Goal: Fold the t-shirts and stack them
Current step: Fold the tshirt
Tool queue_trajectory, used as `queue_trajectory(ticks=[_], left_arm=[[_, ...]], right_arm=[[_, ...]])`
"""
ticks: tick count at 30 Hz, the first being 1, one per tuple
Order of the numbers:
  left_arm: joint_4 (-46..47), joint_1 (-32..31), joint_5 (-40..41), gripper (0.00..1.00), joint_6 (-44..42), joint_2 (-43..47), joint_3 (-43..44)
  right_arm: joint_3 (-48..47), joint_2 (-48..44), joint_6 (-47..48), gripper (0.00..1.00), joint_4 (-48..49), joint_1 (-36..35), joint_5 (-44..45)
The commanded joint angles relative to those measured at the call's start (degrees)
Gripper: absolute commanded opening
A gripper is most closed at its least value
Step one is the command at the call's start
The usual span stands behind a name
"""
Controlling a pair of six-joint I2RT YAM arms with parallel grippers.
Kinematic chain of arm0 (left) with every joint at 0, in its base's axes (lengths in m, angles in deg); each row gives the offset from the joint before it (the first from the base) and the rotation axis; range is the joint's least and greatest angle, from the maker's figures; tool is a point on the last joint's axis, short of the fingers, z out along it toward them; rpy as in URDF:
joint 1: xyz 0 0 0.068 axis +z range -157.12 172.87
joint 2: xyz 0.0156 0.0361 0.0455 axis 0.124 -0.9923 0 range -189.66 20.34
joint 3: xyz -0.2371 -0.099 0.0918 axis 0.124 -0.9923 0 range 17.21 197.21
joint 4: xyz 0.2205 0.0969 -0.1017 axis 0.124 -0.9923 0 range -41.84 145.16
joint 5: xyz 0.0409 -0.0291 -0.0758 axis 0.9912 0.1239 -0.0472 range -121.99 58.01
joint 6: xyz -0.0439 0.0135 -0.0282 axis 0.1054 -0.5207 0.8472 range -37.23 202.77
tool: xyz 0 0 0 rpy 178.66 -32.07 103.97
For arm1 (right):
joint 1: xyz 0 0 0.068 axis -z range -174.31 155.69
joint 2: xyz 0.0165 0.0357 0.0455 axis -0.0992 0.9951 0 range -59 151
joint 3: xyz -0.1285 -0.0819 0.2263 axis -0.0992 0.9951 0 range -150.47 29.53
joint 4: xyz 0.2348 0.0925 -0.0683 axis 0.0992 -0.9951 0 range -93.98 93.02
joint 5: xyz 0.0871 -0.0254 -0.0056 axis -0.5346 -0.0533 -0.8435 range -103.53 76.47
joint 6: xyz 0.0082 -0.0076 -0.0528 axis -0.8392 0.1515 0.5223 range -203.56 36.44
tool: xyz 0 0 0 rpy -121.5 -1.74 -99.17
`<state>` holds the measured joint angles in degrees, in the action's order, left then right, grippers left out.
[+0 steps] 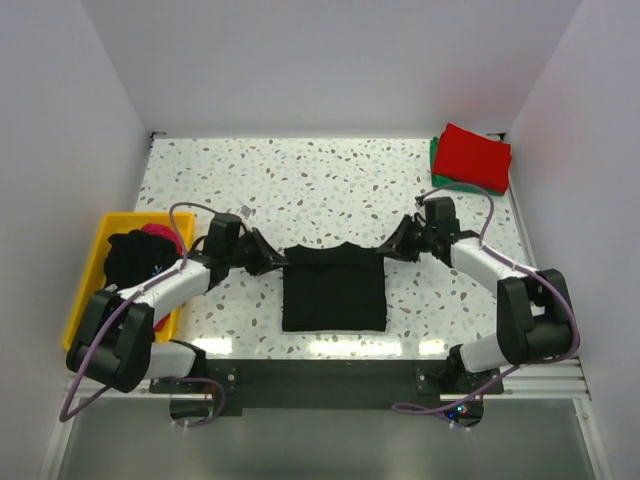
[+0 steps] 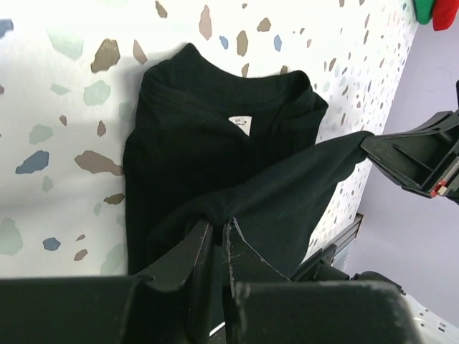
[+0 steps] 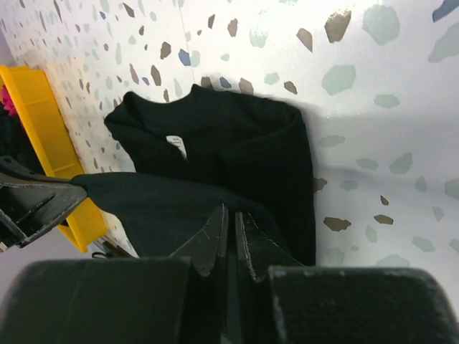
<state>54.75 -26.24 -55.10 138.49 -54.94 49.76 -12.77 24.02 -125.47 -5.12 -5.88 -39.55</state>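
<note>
I will move my right gripper outward over the open table beyond the black shirt's neck [image 1: 374, 217] [image 3: 276, 61] next and release the shirt's corner there, as the black shirt lies by the table's near edge.
A black t-shirt [image 1: 333, 290] lies partly folded at the table's near middle, its white neck label [image 2: 242, 123] facing up. My left gripper [image 1: 277, 259] is shut on the shirt's left corner [image 2: 215, 215] and holds it lifted. My right gripper [image 1: 392, 248] is shut on the right corner [image 3: 231, 208], and the held edge stretches between the two. A folded red t-shirt [image 1: 474, 157] lies on a green one [image 1: 437, 165] at the far right corner. More shirts, black [image 1: 133, 257] and pink [image 1: 160, 234], lie in the yellow bin.
The yellow bin [image 1: 92, 270] stands at the left edge of the table. White walls close the table on three sides. The speckled tabletop [image 1: 320, 180] lies open behind the black shirt.
</note>
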Motion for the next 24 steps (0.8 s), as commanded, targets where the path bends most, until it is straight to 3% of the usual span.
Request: queue_trajectory(ticks=[1, 6, 13, 15, 19, 20, 24], left_arm=[[-4.1, 1.8, 2.6, 0.00, -3.8, -0.3, 4.7], [-3.3, 6.9, 1.8, 0.00, -6.1, -6.1, 8.2], [-0.5, 11.7, -0.6, 0.00, -10.5, -26.1, 20.0], [1.9, 12.3, -1.5, 0.19, -10.5, -28.8, 23.3], [3.0, 13.3, -3.7, 0.37, -9.9, -30.6, 25.3], [3.0, 13.3, -3.7, 0.50, -10.1, -29.8, 25.2], [0.8, 13.3, -1.8, 0.63, -11.7, -25.4, 24.5]], right_arm=[[-4.4, -0.1, 2.1, 0.00, -2.8, 0.7, 4.0], [-10.2, 6.8, 2.6, 0.00, -2.3, 0.9, 6.3], [-26.5, 27.8, 3.7, 0.03, -0.7, 2.9, 4.5], [-28.9, 33.2, 3.2, 0.15, 0.6, 3.7, 3.3], [-35.6, 38.0, 5.0, 0.39, -3.4, 4.9, 1.8], [-35.8, 37.8, 5.3, 0.43, -3.5, 5.1, 1.4], [-33.7, 31.5, 6.1, 0.53, -4.3, 5.2, 2.6]])
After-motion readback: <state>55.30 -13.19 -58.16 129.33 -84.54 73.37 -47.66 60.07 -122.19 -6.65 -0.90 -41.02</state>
